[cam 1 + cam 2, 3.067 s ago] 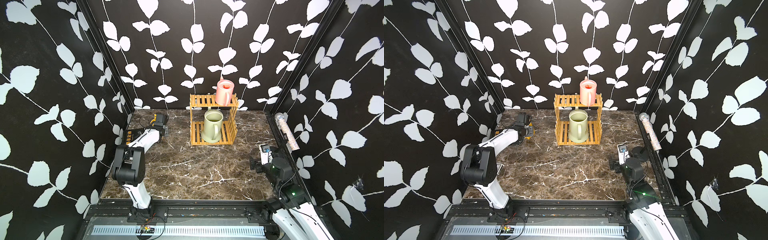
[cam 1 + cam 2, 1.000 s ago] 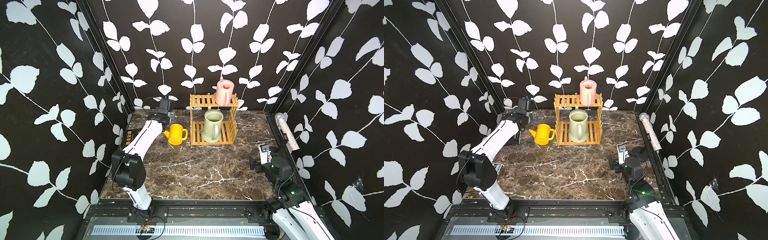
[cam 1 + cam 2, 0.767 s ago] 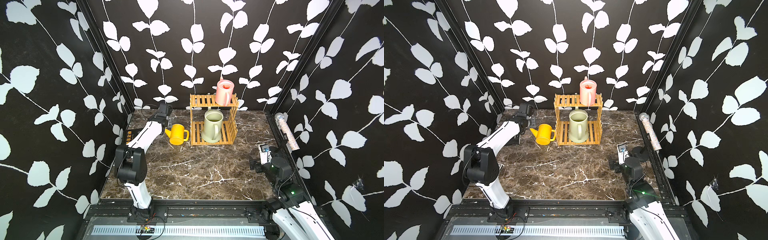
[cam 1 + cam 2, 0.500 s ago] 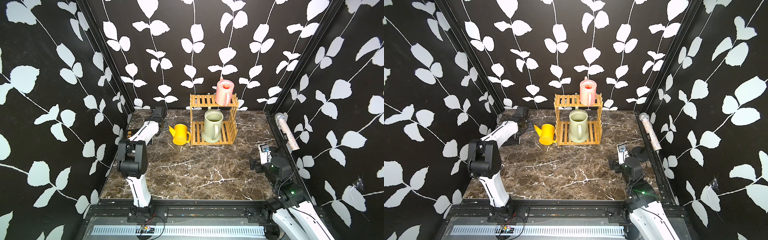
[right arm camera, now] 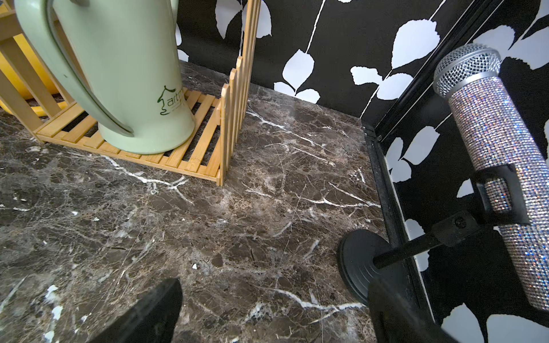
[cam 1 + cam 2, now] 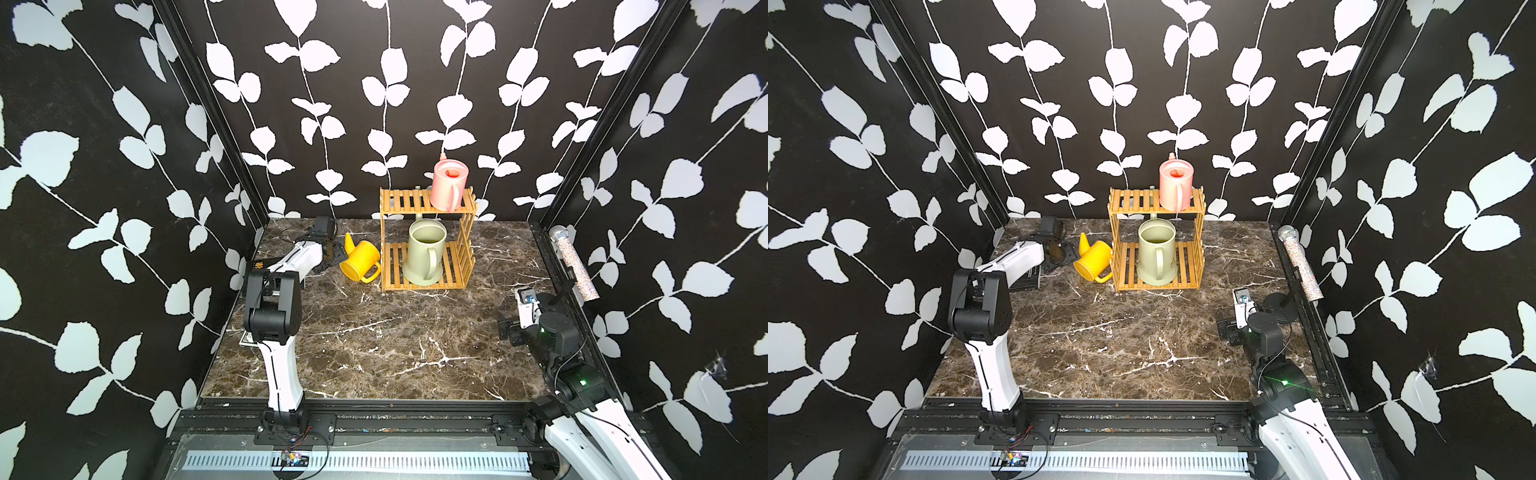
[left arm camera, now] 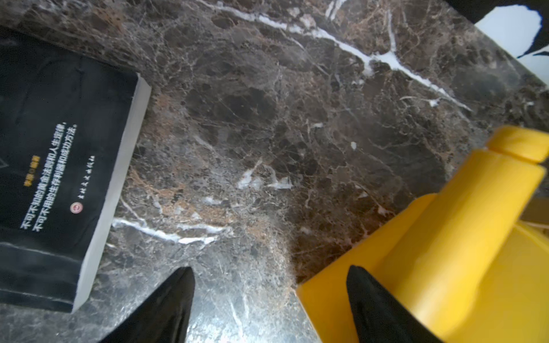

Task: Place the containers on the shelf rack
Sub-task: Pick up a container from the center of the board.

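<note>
My left gripper is open, and the yellow container's spout is outside its fingers on the rack side. It will move outward and toward the rack until its fingers are on both sides of the spout.
The shelf rack stands at the back of the marble table. A pink container stands on its top tier. On the lower tier is the pale green container. A yellow container sits tilted on the table against the rack's left side. My left gripper is open beside it, one fingertip over its side. My right gripper stands open and empty at the right.
A black book lies at the table's left edge under my left arm. A glittery microphone on a black stand leans along the right wall.
My left arm nudged the yellow container rightward along the table up to the rack's left side and turned it. Its jaws have not yet closed on the container. The right arm has not moved.
</note>
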Controlling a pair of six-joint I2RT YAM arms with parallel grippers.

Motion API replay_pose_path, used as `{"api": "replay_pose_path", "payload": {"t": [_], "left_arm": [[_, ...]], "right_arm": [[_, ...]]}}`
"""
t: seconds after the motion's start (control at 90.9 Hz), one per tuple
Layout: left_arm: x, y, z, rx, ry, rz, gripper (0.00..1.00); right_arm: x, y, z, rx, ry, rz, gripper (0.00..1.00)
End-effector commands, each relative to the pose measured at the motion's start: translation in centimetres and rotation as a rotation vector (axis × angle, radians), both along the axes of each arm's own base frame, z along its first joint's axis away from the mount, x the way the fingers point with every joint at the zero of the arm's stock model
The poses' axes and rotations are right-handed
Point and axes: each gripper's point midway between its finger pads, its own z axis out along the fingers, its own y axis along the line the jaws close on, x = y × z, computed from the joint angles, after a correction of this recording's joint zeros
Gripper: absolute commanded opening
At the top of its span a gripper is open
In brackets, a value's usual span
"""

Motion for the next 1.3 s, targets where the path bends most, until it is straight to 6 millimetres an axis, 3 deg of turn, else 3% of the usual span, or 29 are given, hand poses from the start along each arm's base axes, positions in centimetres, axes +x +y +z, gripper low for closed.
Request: {"api": "replay_pose_path", "payload": {"t": [0.0, 0.088, 0.209, 0.517, 0.638, 0.825, 0.99, 1.287], "left_arm": [[-0.5, -0.3, 4.9, -0.020, -0.094, -0.027, 0.81], [0.2, -1.1, 7.1, -0.043, -0.167, -0.082, 0.81], [2.2, -2.6, 8.0, -0.071, -0.231, -0.167, 0.81], [7.3, -4.8, 5.3, -0.082, -0.239, -0.309, 0.84], [8.5, -6.0, 4.4, -0.134, -0.256, -0.343, 0.84], [9.3, -5.8, 3.1, -0.114, -0.242, -0.330, 0.79], [9.4, -5.4, 2.5, -0.101, -0.229, -0.314, 0.63], [8.9, -4.9, 3.4, -0.067, -0.231, -0.321, 0.05]], "right_arm": [[0.3, -0.3, 0.3, -0.007, -0.023, -0.012, 0.99], [0.3, -0.2, 0.3, -0.006, -0.020, -0.009, 0.99], [0.3, -0.1, 0.3, -0.004, -0.019, -0.007, 0.99], [0.3, -0.3, 0.2, -0.006, -0.017, -0.013, 0.99], [0.3, -0.2, 0.1, -0.009, -0.014, -0.012, 0.99], [0.3, -0.3, 0.1, -0.010, -0.012, -0.013, 0.99], [0.3, -0.2, 0.1, -0.010, -0.011, -0.012, 0.99], [0.3, -0.2, 0.3, -0.007, -0.018, -0.011, 0.99]]}}
